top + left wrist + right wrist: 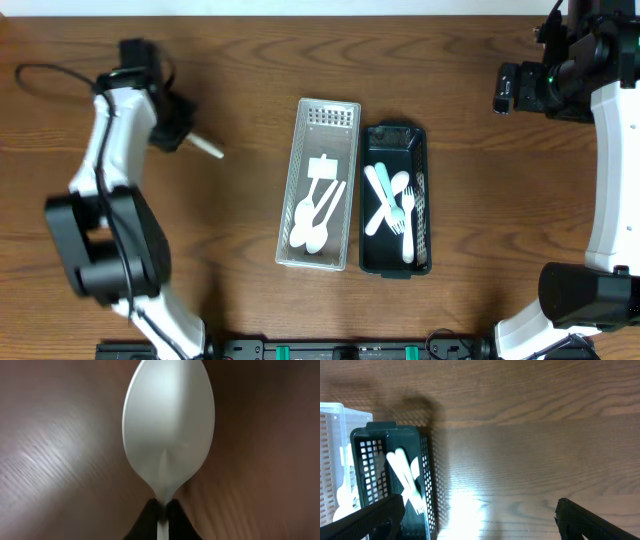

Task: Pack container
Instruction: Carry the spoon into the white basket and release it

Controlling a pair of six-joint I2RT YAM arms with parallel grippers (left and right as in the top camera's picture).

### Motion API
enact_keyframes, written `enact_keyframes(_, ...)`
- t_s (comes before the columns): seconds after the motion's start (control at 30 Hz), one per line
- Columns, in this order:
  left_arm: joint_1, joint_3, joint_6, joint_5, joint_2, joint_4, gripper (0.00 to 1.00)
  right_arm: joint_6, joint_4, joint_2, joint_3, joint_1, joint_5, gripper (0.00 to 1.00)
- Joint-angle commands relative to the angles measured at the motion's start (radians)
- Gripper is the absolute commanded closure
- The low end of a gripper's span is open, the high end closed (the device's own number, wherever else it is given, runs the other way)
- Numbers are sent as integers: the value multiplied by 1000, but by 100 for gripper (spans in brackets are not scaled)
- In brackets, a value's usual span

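Next, my left gripper moves over the handles of the white spoons already in the white basket, then lowers inside to release the spoon with them.
My left gripper (180,133) is shut on the handle of a white plastic spoon (208,147) and holds it above the table at the left. In the left wrist view the spoon's bowl (169,430) fills the frame above the closed fingertips (164,510). A white perforated basket (304,180) holds several white spoons. A black perforated basket (425,200) beside it holds white and teal cutlery. My right gripper (505,88) is open and empty, high at the far right. Its fingers (477,517) frame bare wood beside the black basket (427,485).
The two baskets stand side by side at the table's middle. Both arm bases sit at the near edge. Cables run along the left arm.
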Motion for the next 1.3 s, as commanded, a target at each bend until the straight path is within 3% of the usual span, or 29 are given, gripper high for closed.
enact_keyframes(0.0,-122,2,270,-46,-158,-23,94,-26,2,5,8,-3,10,1)
enact_keyframes(0.2,-365,2,481,-46,-321,-53,94,-46,-1,5,8,-3,10,1)
enact_keyframes(0.47,-595,-28,485,-45,-272,-149,94,-55,-4,6,8,-3,10,1)
enact_keyframes(0.67,-668,-56,484,-45,-131,-138,94,-55,-5,6,8,-3,10,1)
enact_keyframes(1.0,-668,-56,485,-46,87,-108,94,-55,-26,6,8,-3,10,1)
enact_keyframes(1.03,-668,-56,485,-46,93,-108,91,-55,-28,6,8,-3,10,1)
enact_keyframes(1.1,-668,-56,486,-50,99,-106,58,-55,-29,6,8,-3,10,1)
enact_keyframes(1.27,-666,-49,557,-64,83,-113,47,-55,-29,6,8,-3,10,1)
